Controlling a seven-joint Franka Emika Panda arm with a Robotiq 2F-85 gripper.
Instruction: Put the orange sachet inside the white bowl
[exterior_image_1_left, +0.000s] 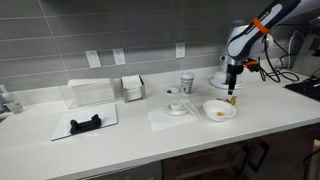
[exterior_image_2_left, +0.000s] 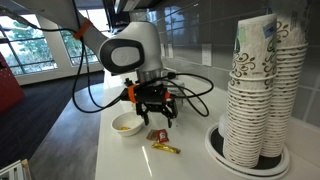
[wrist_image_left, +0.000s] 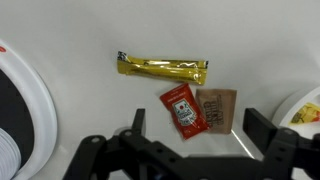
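I will next move my gripper down and a little outward over the long sides of the orange-red sachet (exterior_image_2_left: 157, 134) (wrist_image_left: 182, 107) and close it, because the orange-red sachet is lying flat on the counter below my open fingers.
The orange-red sachet (wrist_image_left: 182, 107) lies flat on the white counter, touching a brown sachet (wrist_image_left: 215, 107) on its right. My gripper (wrist_image_left: 198, 125) is open and empty, hovering above these two sachets, one finger on each side. In the exterior views the gripper (exterior_image_1_left: 232, 95) (exterior_image_2_left: 158, 118) hangs just over the counter, with the sachet (exterior_image_2_left: 157, 134) below it. The white bowl (exterior_image_1_left: 219, 109) (exterior_image_2_left: 126, 124) stands close beside the gripper and holds something yellowish. Its rim shows at the right edge of the wrist view (wrist_image_left: 305, 108).
A long yellow sachet (wrist_image_left: 162, 68) (exterior_image_2_left: 165, 148) lies beyond the red one. A tall stack of paper cups (exterior_image_2_left: 262, 85) stands on a flat white plate (wrist_image_left: 25, 110). A paper cup (exterior_image_1_left: 187, 82), a saucer with a cup (exterior_image_1_left: 178, 106) and a napkin holder (exterior_image_1_left: 132, 88) stand farther along.
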